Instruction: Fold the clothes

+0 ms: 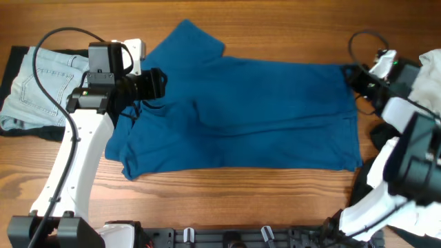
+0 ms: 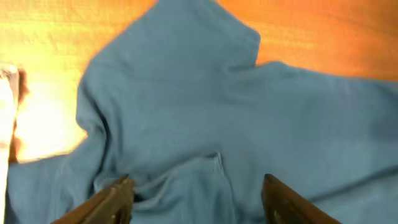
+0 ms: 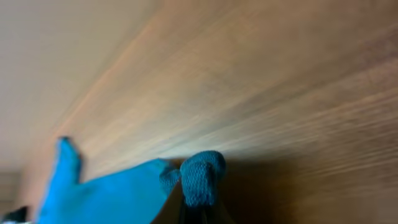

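The sleeve sticks out past the open fingers of my left gripper, so the gripper will next move outward and down onto the sleeve's edge on the jeans' side.
A large deep-blue shirt (image 1: pixel 241 114) lies spread across the wooden table, one sleeve pointing to the far left. My left gripper (image 1: pixel 157 84) is open just above the shirt's left part; in the left wrist view its two fingers (image 2: pixel 196 193) straddle a raised fold of blue fabric (image 2: pixel 186 124). My right gripper (image 1: pixel 353 74) is at the shirt's far right corner, shut on a bunched bit of the blue fabric (image 3: pixel 200 177) with its fingers (image 3: pixel 199 211) just below it.
Light-blue jeans (image 1: pixel 41 86) lie on a dark cloth at the far left. A pale garment (image 1: pixel 431 79) sits at the right edge behind the right arm. The table's front edge carries a black rail (image 1: pixel 227 238).
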`<state>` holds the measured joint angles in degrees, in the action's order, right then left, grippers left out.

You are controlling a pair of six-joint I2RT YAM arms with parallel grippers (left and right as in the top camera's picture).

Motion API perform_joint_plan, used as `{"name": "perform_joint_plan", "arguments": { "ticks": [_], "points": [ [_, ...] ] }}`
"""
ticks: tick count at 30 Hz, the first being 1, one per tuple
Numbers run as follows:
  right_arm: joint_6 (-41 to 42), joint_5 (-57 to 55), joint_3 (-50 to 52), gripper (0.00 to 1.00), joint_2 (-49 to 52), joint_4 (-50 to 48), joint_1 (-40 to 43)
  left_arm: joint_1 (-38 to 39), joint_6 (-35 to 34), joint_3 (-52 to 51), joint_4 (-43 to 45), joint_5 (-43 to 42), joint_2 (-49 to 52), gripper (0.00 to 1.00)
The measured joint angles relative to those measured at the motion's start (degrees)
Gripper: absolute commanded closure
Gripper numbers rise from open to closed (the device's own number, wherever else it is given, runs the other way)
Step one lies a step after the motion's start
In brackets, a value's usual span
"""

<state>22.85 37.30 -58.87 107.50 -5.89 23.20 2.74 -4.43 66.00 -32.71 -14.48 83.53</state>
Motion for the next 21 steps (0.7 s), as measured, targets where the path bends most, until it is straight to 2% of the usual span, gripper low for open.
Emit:
{"name": "perform_joint_plan", "arguments": {
  "ticks": [5,11,14,21],
  "points": [
    [-0.04,2.8,-0.11,0.96,-11.41,14.99,-0.39,0.0,0.31,0.11,6.69,0.9,5.31,0.41],
    [-0.15,1.88,-0.31,0.95,-17.92,35.3,-0.39,0.0,0.37,1.33,18.8,1.2,17.99,0.32],
    [-0.74,-0.59,-0.2,0.96,-18.62,44.35,-0.39,0.0,0.7,4.15,23.87,1.38,24.09,0.23],
    [-5.27,-5.38,-0.13,0.96,-18.64,51.23,-0.52,0.0,2.86,12.9,32.09,2.91,36.22,0.23]
  ]
}}
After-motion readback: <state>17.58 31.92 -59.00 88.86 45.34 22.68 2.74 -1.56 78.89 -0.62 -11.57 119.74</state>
